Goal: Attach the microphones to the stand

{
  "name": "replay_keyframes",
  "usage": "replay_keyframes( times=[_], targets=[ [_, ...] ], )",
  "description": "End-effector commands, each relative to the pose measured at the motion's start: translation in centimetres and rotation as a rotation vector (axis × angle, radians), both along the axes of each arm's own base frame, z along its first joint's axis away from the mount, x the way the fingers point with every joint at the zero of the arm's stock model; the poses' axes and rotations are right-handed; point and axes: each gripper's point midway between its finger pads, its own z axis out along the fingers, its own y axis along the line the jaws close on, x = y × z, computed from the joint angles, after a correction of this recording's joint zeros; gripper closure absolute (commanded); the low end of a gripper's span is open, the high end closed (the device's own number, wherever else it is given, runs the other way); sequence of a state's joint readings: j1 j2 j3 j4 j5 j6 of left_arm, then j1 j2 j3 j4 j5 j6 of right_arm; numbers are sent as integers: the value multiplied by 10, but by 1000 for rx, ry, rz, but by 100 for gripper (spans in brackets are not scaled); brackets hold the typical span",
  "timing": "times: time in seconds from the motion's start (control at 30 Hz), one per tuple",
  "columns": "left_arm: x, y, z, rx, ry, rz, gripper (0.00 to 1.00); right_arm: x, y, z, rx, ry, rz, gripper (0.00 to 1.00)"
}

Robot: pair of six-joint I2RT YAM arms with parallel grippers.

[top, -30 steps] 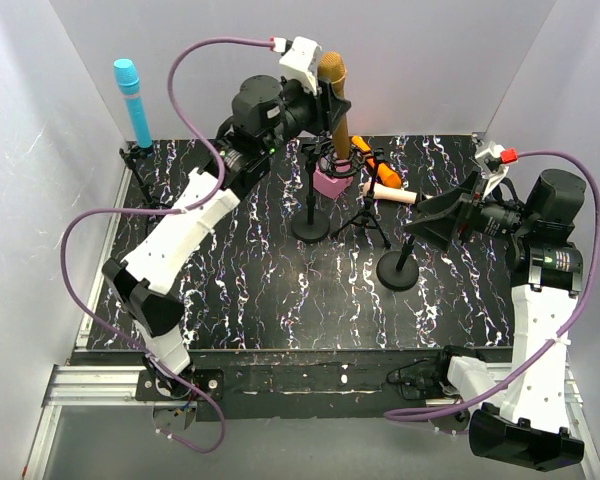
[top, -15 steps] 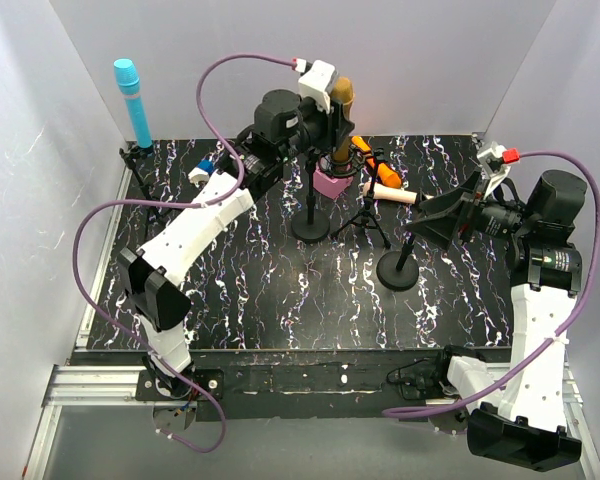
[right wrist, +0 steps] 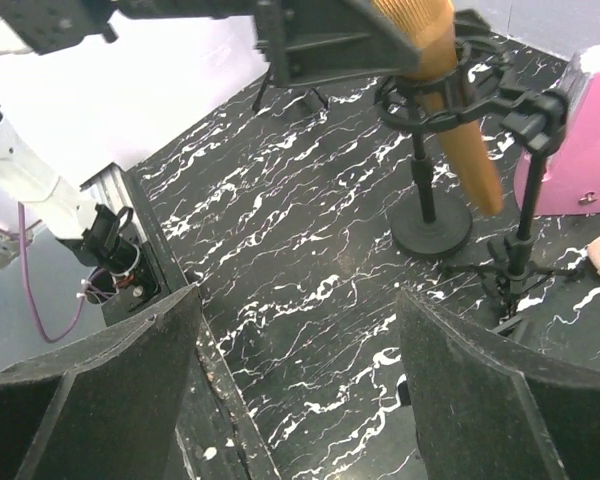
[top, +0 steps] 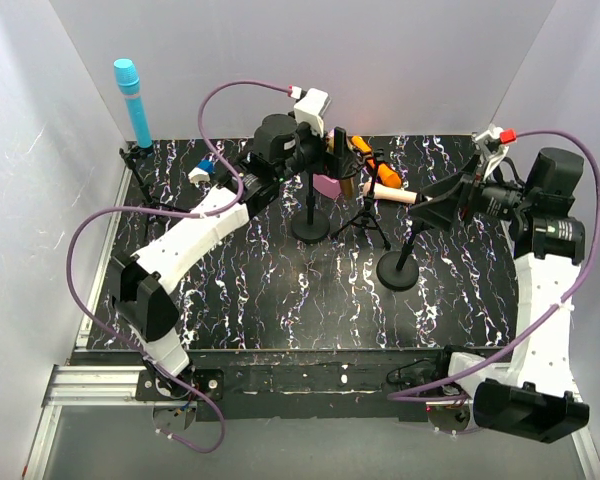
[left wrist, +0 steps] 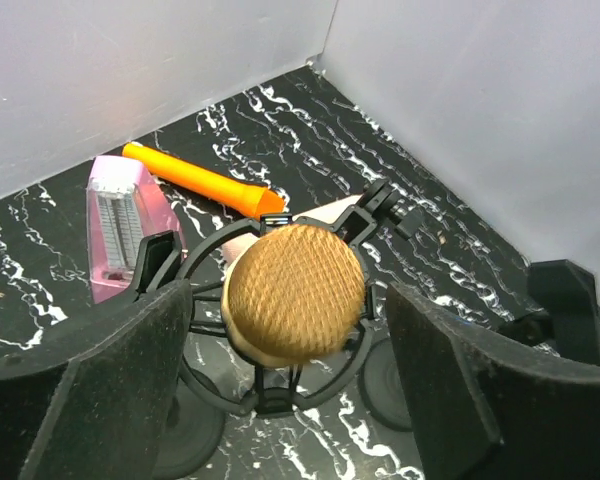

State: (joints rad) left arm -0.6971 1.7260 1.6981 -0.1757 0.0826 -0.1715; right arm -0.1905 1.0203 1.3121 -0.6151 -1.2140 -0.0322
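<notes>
The right gripper moves outward to the stand's swivel joint [left wrist: 383,206] next, since the gold microphone [left wrist: 295,292] already sits in the ring.
The gold microphone [left wrist: 295,292] stands upright in the ring of the black shock-mount stand [left wrist: 265,395], its tapered body [right wrist: 450,100] hanging through the ring. My left gripper [left wrist: 290,330] is open around its head, both pads apart from it. The orange microphone [left wrist: 195,180] and the pale pink one [top: 395,195] lie on the table at the back. The cyan-blue microphone [top: 130,100] stands clipped in a stand at the far left. My right gripper [right wrist: 298,300] hovers open and empty over the table, to the right of the stands.
A pink metronome [left wrist: 120,225] stands behind the shock-mount stand. A small tripod stand [top: 365,220] and a round-base stand [top: 398,270] stand mid-table near my right gripper [top: 430,212]. White walls close in the back and sides.
The left gripper lowered the gold microphone into the shock-mount ring and let go, jaws now wide. The right arm shifted slightly toward the stands.
</notes>
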Motion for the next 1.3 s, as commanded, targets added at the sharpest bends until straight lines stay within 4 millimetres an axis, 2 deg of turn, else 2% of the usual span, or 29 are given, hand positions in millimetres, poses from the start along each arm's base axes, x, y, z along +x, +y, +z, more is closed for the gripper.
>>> replay_keyframes(
  times=[0.0, 0.03, 0.13, 0.17, 0.3, 0.47, 0.53, 0.67, 0.8, 0.87, 0.9, 1.0, 1.27],
  targets=[
    [-16, 22, 49, -81, -42, 46, 16, 15, -4, 12, -69, -85, 14, 15],
    [-17, 26, 53, -89, -43, 57, 11, 19, -4, 13, -87, -93, 18, 15],
    [-25, 36, 64, -98, -50, 76, 4, 28, 0, 7, -152, -123, 52, 14],
    [-26, 45, 68, -96, -53, 109, 2, 30, 1, 3, -183, -153, 73, 14],
    [-56, 76, 79, -110, -78, 132, 2, 48, 2, -4, -265, -306, 127, 13],
    [-97, 123, 54, -167, -33, 206, 2, 81, 1, -12, -309, -444, 117, 10],
    [-117, 137, 33, -182, 5, 209, 2, 90, 4, -17, -312, -446, 129, 10],
    [-154, 158, -2, -246, 76, 198, 2, 111, 13, -29, -322, -441, 150, 12],
    [-180, 175, -39, -298, 145, 208, 2, 134, 17, -26, -343, -459, 145, 12],
    [-189, 180, -46, -331, 159, 209, 2, 144, 18, -28, -335, -439, 147, 12],
    [-192, 181, -48, -345, 165, 208, 2, 145, 28, -31, -324, -433, 178, 13],
    [-195, 185, -54, -364, 171, 214, 2, 158, 34, -39, -316, -415, 185, 13],
    [-191, 174, -63, -356, 208, 193, 2, 174, 47, -59, -289, -408, 225, 17]
  ],
)
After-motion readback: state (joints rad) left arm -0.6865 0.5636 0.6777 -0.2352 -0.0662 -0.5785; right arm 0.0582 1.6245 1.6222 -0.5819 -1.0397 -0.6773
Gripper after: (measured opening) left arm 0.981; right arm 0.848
